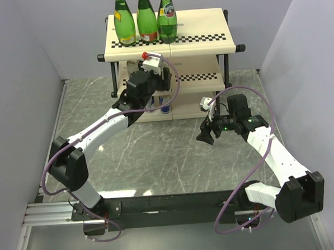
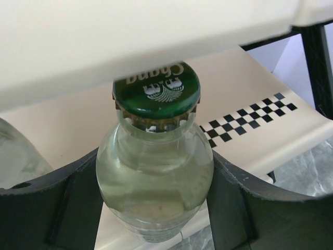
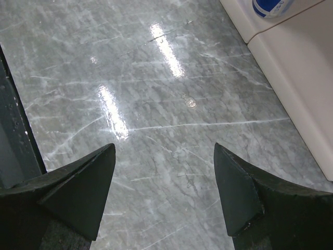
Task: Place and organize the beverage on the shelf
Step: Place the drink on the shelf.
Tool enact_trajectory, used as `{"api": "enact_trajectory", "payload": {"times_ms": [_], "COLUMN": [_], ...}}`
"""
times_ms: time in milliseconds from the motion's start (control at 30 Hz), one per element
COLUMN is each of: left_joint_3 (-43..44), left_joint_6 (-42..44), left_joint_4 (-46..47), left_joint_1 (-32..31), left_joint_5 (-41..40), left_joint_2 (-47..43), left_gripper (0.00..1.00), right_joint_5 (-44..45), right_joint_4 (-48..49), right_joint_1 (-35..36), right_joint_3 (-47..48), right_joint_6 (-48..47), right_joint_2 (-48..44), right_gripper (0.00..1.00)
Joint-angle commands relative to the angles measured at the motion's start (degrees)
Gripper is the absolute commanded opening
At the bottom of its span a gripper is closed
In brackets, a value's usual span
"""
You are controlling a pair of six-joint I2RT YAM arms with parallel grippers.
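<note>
My left gripper moves the clear glass bottle outward and deeper under the top board next, since it is still at the middle board's front edge.
The shelf [image 1: 207,27] stands at the back of the table. Three green bottles [image 1: 146,19] line the left part of its top board. My left gripper [image 1: 160,76] reaches into the middle tier and is shut on a clear glass bottle [image 2: 155,177] with a green cap [image 2: 156,89]. That bottle is upright just under the top board [image 2: 130,36], over the front edge of the middle board [image 2: 250,130]; whether it rests there I cannot tell. My right gripper [image 1: 208,135] hangs open over the marble table [image 3: 171,104], its jaws [image 3: 164,177] holding nothing.
A second clear bottle [image 2: 15,156] stands close on the left of the held one. A blue can [image 1: 165,107] sits on the lowest tier, also showing in the right wrist view as the can [image 3: 270,6] on the cream board [image 3: 296,78]. Grey walls enclose the table.
</note>
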Motion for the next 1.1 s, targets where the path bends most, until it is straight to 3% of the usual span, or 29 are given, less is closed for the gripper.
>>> {"api": "enact_trajectory", "payload": {"times_ms": [0,900,967,1067], "left_joint_3": [5.4,9.4,9.5,9.2], "left_joint_6": [-0.5,1.2,1.0,0.9], "left_joint_4": [8.5,7.5,7.3,7.7], "left_joint_1": [0.7,1.6,1.6,1.6], "left_joint_5": [-0.2,-4.7,-4.8,-5.0], "left_joint_2": [-1.5,3.2,3.3,3.2], "left_gripper": [0.0,0.01,0.05,0.2], "right_joint_5": [-1.0,-1.3,-1.3,-1.2], "right_joint_4": [-0.1,-0.1,-0.1,0.0], "right_joint_1": [-0.5,-0.5,-0.5,-0.4], "right_joint_3": [2.3,2.2,2.2,2.1], "right_joint_6": [-0.9,-1.0,-1.0,-1.0], "right_joint_2": [-1.4,-1.4,-1.4,-1.4], "right_gripper": [0.82,0.82,0.82,0.82]}}
